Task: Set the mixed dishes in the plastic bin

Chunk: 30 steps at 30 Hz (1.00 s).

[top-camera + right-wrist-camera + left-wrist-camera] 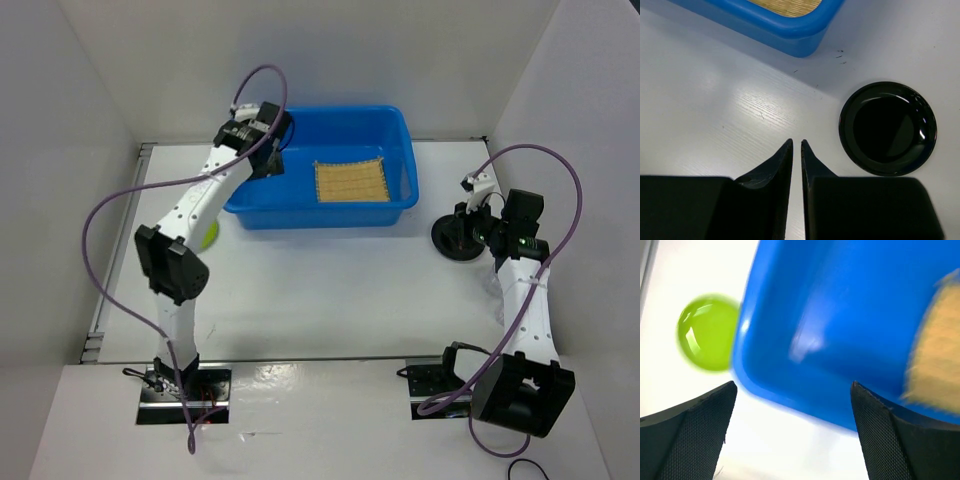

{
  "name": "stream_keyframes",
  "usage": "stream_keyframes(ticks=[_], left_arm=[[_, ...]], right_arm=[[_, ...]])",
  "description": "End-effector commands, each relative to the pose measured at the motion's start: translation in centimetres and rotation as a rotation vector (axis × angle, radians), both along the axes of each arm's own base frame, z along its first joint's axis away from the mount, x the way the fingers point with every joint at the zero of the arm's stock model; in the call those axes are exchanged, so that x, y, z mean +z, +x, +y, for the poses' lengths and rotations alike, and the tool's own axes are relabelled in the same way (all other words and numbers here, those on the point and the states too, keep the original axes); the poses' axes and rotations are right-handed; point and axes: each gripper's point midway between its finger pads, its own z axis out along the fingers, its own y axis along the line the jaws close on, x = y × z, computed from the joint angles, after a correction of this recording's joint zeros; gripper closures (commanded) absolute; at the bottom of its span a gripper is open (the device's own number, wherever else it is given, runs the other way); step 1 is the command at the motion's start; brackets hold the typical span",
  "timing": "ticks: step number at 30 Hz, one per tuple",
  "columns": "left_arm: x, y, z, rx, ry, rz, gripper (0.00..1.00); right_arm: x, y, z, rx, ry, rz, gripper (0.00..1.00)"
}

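I will move my left gripper to the left in the top view next, back and down, onto the rim of the plate [707, 332] below it, clear of the bin.
The blue plastic bin [330, 205] stands at the back middle with the tan bamboo mat [350, 182] lying flat inside it. My left gripper [272, 155] hangs open and empty over the bin's left end. In the blurred left wrist view its jaws [792, 387] stand wide apart above the bin wall [840, 315], with the mat [935, 345] to the right. The lime-green plate [707, 332] lies on the table left of the bin, partly under my left arm [210, 236]. The black dish [448, 240] sits right of the bin. My right gripper [796, 142] is shut and empty beside the dish [887, 128]. The clear cup is not visible.
White walls close in the table on the left, back and right. The bin's near right corner [790, 30] shows above the right gripper. Purple cables loop from both arms.
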Motion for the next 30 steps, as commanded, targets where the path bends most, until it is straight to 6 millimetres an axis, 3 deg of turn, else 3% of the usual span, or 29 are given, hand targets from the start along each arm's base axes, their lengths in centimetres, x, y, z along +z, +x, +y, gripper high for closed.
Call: stream_keyframes(ticks=[1, 2, 3, 4, 5, 7, 11, 13, 17, 20, 26, 30], left_arm=[[-0.7, -2.1, 6.9, 0.201, -0.032, -0.046, 0.0], [-2.2, -5.3, 8.7, 0.158, -0.041, -0.008, 0.0], [-2.1, -4.2, 9.8, 0.138, -0.193, -0.084, 0.0], [0.0, -5.9, 10.9, 0.12, -0.256, -0.168, 0.0], [-3.0, -7.0, 12.3, 0.129, -0.286, -0.145, 0.0], [-3.9, -8.3, 16.2, 0.213, -0.332, -0.165, 0.0], [-8.7, -9.7, 20.4, 0.277, -0.37, -0.041, 0.0], [-11.5, -10.5, 21.2, 0.294, -0.481, -0.003, 0.0], [-14.7, -10.5, 22.3, 0.299, -0.704, -0.081, 0.0], [-16.4, -10.3, 23.7, 0.318, -0.731, -0.102, 0.0], [-19.9, -9.9, 24.4, 0.335, -0.881, -0.047, 0.0], [-23.2, -10.1, 23.3, 0.328, -1.066, -0.004, 0.0]], right_arm=[[1.2, 0.6, -0.4, 0.004, -0.035, -0.077, 0.84], [1.2, 0.6, -0.4, 0.004, -0.035, -0.077, 0.82], [1.2, 0.6, -0.4, 0.004, -0.035, -0.077, 0.82], [1.1, 0.5, -0.4, 0.004, -0.032, -0.068, 0.82], [1.1, 0.5, -0.4, 0.004, -0.032, -0.068, 0.82], [1.1, 0.4, -0.2, 0.011, -0.027, -0.07, 0.82], [0.9, 0.5, -0.3, 0.017, -0.032, -0.065, 0.82], [0.9, 0.5, -0.3, 0.017, -0.032, -0.065, 0.82], [0.9, 0.5, -0.3, 0.017, -0.032, -0.065, 0.81], [0.7, 0.4, -0.2, 0.017, -0.029, -0.057, 0.81], [0.5, 0.5, -0.1, 0.028, -0.028, -0.053, 0.81], [0.4, 0.3, -0.1, 0.028, -0.025, -0.045, 0.81]])
